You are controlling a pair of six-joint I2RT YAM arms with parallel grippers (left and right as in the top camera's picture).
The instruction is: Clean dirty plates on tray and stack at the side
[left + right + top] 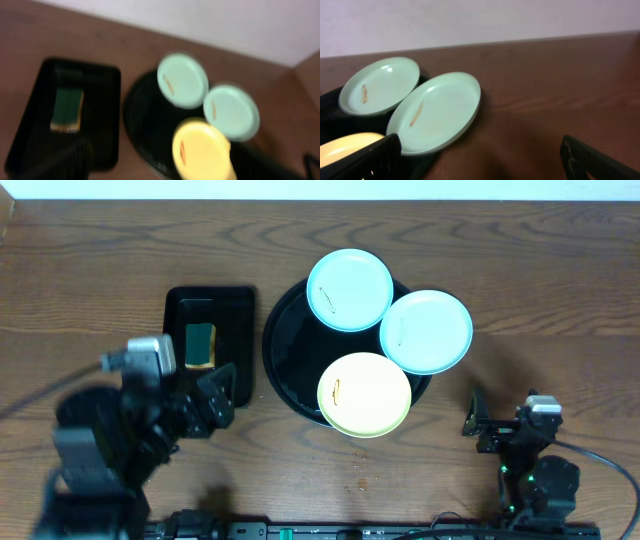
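Note:
I am pointing my empty fingers past the yellow plate [364, 394]. I should next raise my right gripper, tip it downward, then lower it onto the yellow plate's rim beside the nearer blue plate.
Three plates lie on the round black tray [283, 350]: a pale blue plate [349, 290] at the back, a second pale blue plate [426, 331] overhanging the right rim, and a pale yellow plate [364, 394] at the front. Each has a small brownish smear. My left gripper [216, 394] is open by the near edge of the rectangular tray, left of the round tray. My right gripper [478, 423] is open above the table, right of the yellow plate. The right wrist view shows the nearer blue plate [436, 113] ahead on the left, with nothing between the fingers [370, 159].
A smaller rectangular black tray [232, 315] stands left of the round tray and holds a green and yellow sponge [201, 345]. A few drops of water [360, 470] lie on the wooden table in front of the yellow plate. The left wrist view is blurred.

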